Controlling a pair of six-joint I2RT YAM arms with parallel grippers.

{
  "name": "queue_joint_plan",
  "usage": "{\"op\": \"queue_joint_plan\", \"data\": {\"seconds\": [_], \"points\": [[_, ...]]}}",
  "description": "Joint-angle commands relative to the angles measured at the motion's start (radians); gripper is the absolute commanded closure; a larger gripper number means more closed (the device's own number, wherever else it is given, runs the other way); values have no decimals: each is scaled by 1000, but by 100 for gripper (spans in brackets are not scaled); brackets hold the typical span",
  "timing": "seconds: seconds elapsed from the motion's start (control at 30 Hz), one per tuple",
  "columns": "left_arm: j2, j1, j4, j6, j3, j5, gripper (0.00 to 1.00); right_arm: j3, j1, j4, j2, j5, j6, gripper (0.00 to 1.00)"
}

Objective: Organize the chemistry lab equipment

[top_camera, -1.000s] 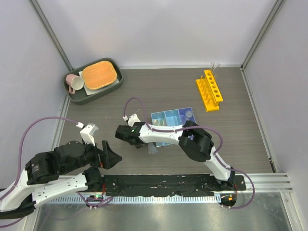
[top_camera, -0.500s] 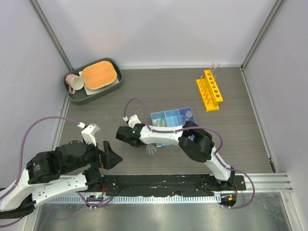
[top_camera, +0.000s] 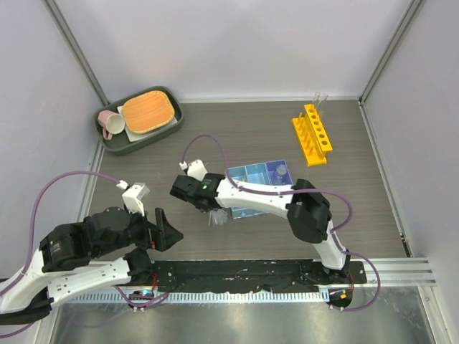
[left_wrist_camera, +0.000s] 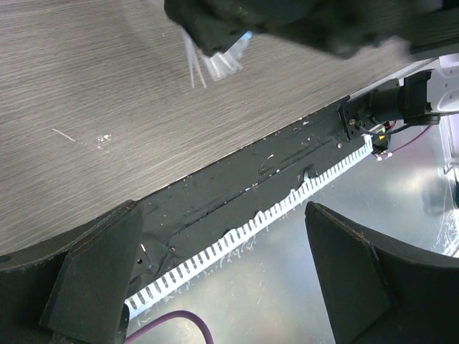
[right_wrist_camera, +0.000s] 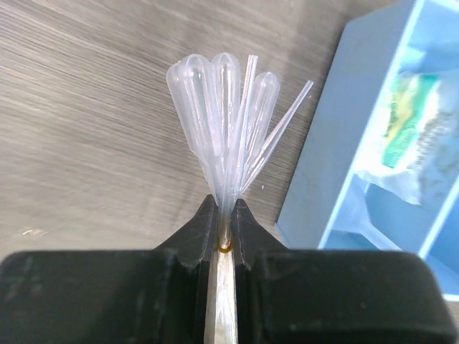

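Observation:
My right gripper lifts over the packet next, turns lengthwise, lowers and releases the pipette bundle (top_camera: 217, 217), since the tray's bare middle section lies to the right in the top view.
My right gripper (right_wrist_camera: 224, 208) is shut on the banded neck of the clear pipette bundle (right_wrist_camera: 222, 107), whose bulbs fan out past the fingertips. From above, that gripper (top_camera: 206, 203) holds the bundle (top_camera: 217, 217) just left of the blue three-compartment tray (top_camera: 237, 174), with the tray wall (right_wrist_camera: 337, 158) close on the right. A small clear beaker (top_camera: 281, 170) stands in the tray. The yellow-orange rack (top_camera: 312, 134) with thin clear tubes (top_camera: 320, 97) is at the back right. My left gripper (top_camera: 163, 229) hangs open and empty near the front edge (left_wrist_camera: 229, 272).
A grey tray (top_camera: 115, 140) at the back left holds an orange pad (top_camera: 148, 110) and a pink mug (top_camera: 109, 123). A black base strip (left_wrist_camera: 237, 186) and a metal ledge run along the near edge. A packet lies in one tray compartment (right_wrist_camera: 416, 136).
My right gripper has shut on the pipette bundle and shifted it a little left and back, its elbow swinging right. The left arm has barely moved.

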Motion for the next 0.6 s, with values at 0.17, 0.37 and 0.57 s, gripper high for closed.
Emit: {"op": "queue_joint_plan", "data": {"seconds": [0.17,0.37,0.57], "points": [[56,5,48,15,26,7,0,83,-60,-89,-304,87,-27,93],[65,5,74,20,25,15,0,-120,-224,-46,-454,54,-45,93],[66,5,77,21,23,15,0,-284,-335,35,-549,-7,-82,91]]}}
